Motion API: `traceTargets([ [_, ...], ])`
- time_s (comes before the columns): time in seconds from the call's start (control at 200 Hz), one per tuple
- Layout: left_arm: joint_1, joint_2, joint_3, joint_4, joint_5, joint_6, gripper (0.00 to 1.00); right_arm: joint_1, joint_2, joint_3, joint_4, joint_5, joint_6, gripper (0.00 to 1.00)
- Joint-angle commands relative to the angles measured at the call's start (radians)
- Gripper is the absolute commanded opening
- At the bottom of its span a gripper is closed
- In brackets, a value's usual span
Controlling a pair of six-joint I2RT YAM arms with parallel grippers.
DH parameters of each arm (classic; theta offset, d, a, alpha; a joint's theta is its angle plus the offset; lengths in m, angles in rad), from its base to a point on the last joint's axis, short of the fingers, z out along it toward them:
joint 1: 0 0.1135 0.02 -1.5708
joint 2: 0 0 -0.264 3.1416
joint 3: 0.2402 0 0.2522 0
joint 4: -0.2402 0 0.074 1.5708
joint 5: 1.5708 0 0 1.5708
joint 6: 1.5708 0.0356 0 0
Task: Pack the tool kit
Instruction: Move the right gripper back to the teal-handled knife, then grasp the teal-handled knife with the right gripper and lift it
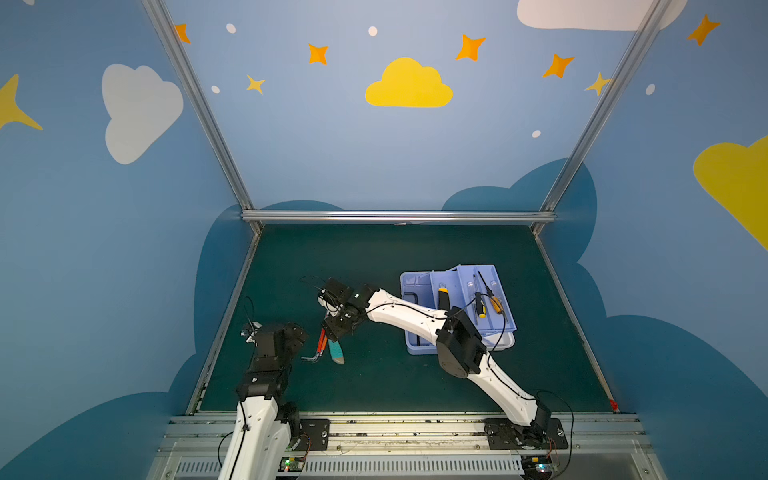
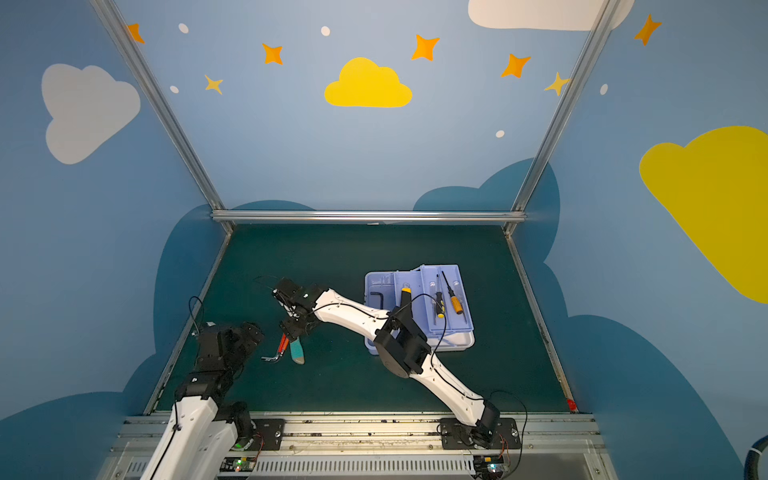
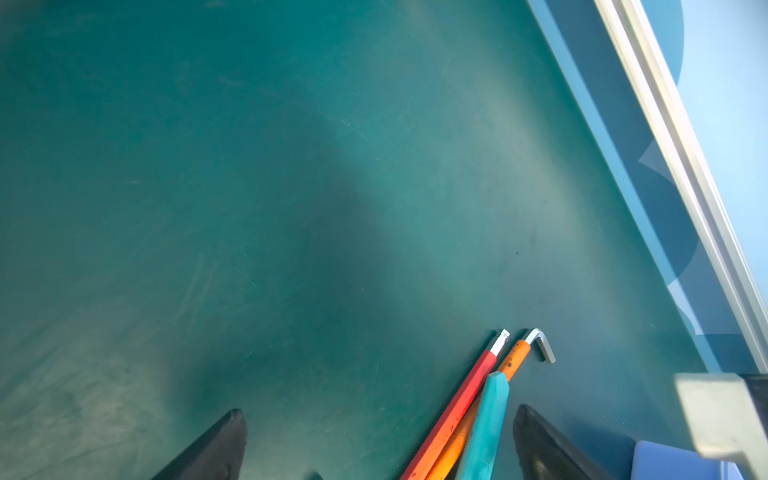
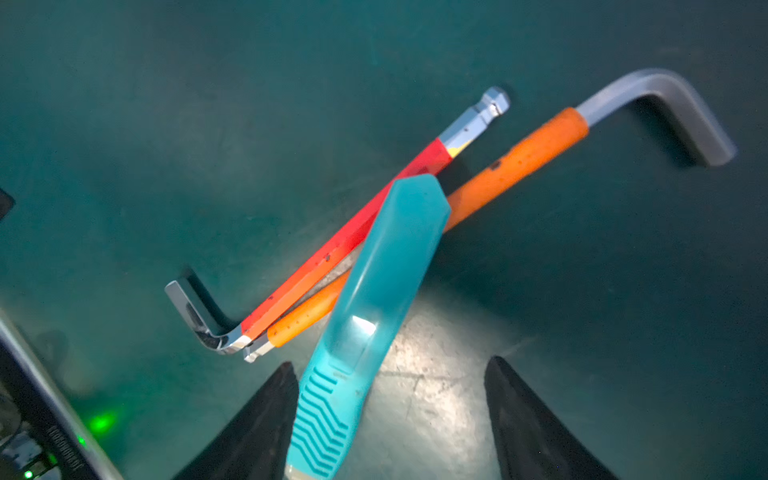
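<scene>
The ribbed part of the teal handle (image 1: 334, 349) (image 4: 324, 420) is still below the two open fingers of my right gripper, so the gripper will move down next and close across the smooth part just beside the ribs.
The tool kit's lavender-blue base (image 1: 405, 282) (image 2: 370, 286) stands open at the right with a tray across it. In it lie a black hex key (image 1: 415, 299), a yellow-and-black handle (image 1: 443, 297) and two screwdrivers (image 1: 480, 303). Left of it on the mat, a teal-handled tool (image 4: 386, 266) (image 1: 337, 353) lies across a red hex key (image 4: 353, 237) and an orange hex key (image 4: 519, 162). My right gripper (image 4: 390, 362) hangs over them, open, with the teal handle beside one finger and not gripped. My left gripper (image 3: 380, 411) is open beside the same pile, holding nothing.
The green mat (image 1: 374, 257) is fenced by aluminium rails (image 1: 395, 216) at the back and sides. The right arm (image 1: 415, 316) stretches across the front of the tool kit. The left arm (image 1: 266, 365) stands close to the left rail.
</scene>
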Motion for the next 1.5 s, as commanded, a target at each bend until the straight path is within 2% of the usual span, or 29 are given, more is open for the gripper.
traceTargets([
  [0.0, 0.007, -0.011, -0.005, -0.022, 0.009, -0.001, 1.0, 0.017, 0.032, 0.033, 0.002, 0.025, -0.027, 0.72],
  [0.255, 0.008, -0.013, -0.003, -0.025, 0.014, 0.008, 1.0, 0.033, 0.125, 0.168, -0.086, 0.037, -0.047, 0.72],
  [0.596, 0.009, -0.034, -0.003, -0.038, 0.016, 0.014, 1.0, 0.039, 0.159, 0.186, -0.127, 0.084, -0.053, 0.65],
  [0.841, 0.009, -0.033, -0.001, -0.039, 0.015, 0.014, 1.0, 0.041, 0.157, 0.185, -0.132, 0.105, -0.059, 0.52],
  [0.926, 0.009, -0.031, 0.0, -0.033, 0.018, 0.017, 1.0, 0.034, 0.161, 0.185, -0.142, 0.116, -0.057, 0.44],
  [1.222, 0.008, 0.007, -0.006, 0.054, 0.101, 0.034, 1.0, 0.019, 0.139, 0.158, -0.134, 0.113, -0.057, 0.31],
  [1.402, 0.005, 0.035, 0.001, 0.09, 0.137, 0.066, 1.0, 0.013, 0.068, 0.122, -0.142, 0.223, -0.042, 0.16],
  [1.497, -0.004, 0.059, 0.013, 0.106, 0.14, 0.073, 1.0, 0.001, 0.016, 0.081, -0.123, 0.213, -0.039, 0.13],
])
